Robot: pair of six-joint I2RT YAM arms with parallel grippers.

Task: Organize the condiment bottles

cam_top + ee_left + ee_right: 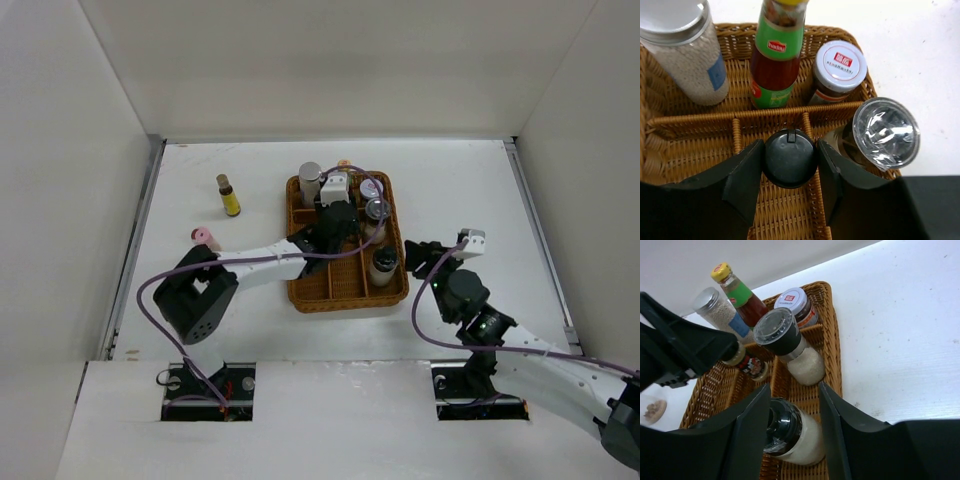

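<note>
The small black-capped bottle should next go down into the basket's middle section (347, 252) (783, 195) in my left gripper, as that section is still empty between its woven dividers. My left gripper will then open there.
My left gripper (790, 146) is shut on a small black-capped dark bottle (790, 159) and holds it over the middle of the brown woven basket (330, 285); the same bottle shows in the right wrist view (747, 365). In the basket stand a green-red sauce bottle (775, 60), a silver-lidded shaker (687, 55), a white-lidded dark jar (839, 67) and a clear-topped grinder (885, 131). My right gripper (795, 387) is open beside the basket's right edge, its fingers either side of a black-topped salt grinder (795, 435). A yellow bottle (229, 196) and a pink-capped bottle (205, 238) are on the table to the left.
The basket is split by woven dividers (755, 117) into compartments. White walls close in the table on three sides. My left arm (260, 265) reaches across the table from the lower left to the basket. Purple cables loop over both arms.
</note>
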